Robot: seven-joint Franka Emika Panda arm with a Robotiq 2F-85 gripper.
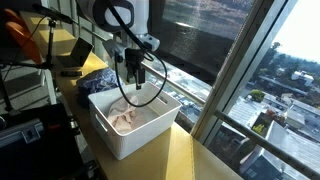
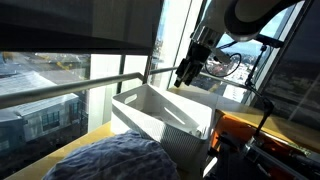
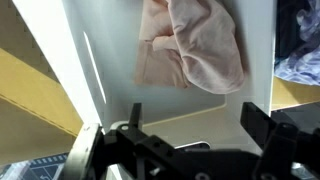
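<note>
The robot's gripper will go down into the bin [image 1: 140, 130] next and then shift onto the folded end of the pale pink cloth nearest its fingers, because the cloth is lying on the bottom of the bin.
A white plastic bin [image 1: 140, 130] stands on the wooden counter by the window. Inside it lies a pale pink cloth [image 1: 127, 120], crumpled on the floor of the bin [image 3: 190, 50]. My gripper [image 1: 133, 78] hangs above the bin, over its far part, jaws spread wide with nothing between them. In the wrist view the two black fingers [image 3: 258, 122] stand far apart at the bottom edge, and my gripper [image 3: 195, 118] looks down at the bin's white floor [image 3: 110, 60]. In an exterior view my gripper [image 2: 188, 72] sits just above the bin's rim [image 2: 150, 95].
A blue-grey cloth heap [image 1: 100, 80] lies on the counter beside the bin, also seen in front [image 2: 110, 158] and at the wrist view's edge [image 3: 300, 40]. Window glass and a rail [image 2: 70, 85] run along the counter. Gear stands behind.
</note>
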